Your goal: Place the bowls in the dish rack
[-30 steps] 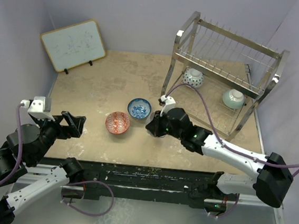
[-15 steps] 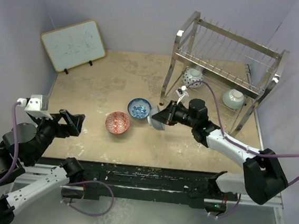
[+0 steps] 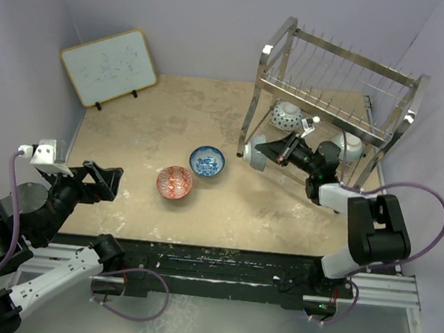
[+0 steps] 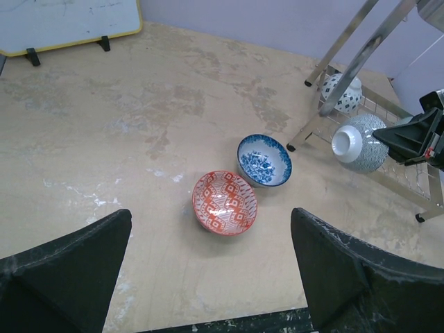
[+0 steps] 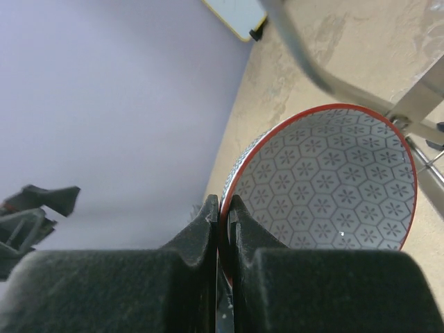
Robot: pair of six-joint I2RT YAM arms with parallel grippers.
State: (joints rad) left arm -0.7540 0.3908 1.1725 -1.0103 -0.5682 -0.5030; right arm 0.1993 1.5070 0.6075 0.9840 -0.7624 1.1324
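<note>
My right gripper carries the held bowl outward over the free wires of the rack's lower shelf beside the dotted bowl next and releases it. Those wires lie outward of my right gripper.
My right gripper [image 3: 277, 150] is shut on the rim of a pale grey-white bowl [image 3: 258, 151] with a hexagon pattern and a red rim [image 5: 326, 180]. It holds the bowl tilted on its side above the table, beside the front left leg of the dish rack [image 3: 333, 75]. A blue-and-white dotted bowl [image 3: 287, 114] and a mint green bowl [image 3: 348, 147] sit on the rack's lower tier. A blue-and-white bowl [image 3: 207, 161] and a red-orange bowl [image 3: 175, 182] stand upright on the table. My left gripper [image 3: 103, 180] is open and empty, near the front left, and looks down on both bowls [image 4: 224, 202].
A framed whiteboard [image 3: 108, 65] leans at the back left of the table. The rack's legs [image 5: 416, 104] stand close to the held bowl. The purple walls close in at the back and sides. The table's front edge [image 4: 229, 322] is just below my left gripper.
My right gripper has lifted the grey-white bowl off the table and carried it right and back, to the rack's front left leg. My left gripper rose slightly.
</note>
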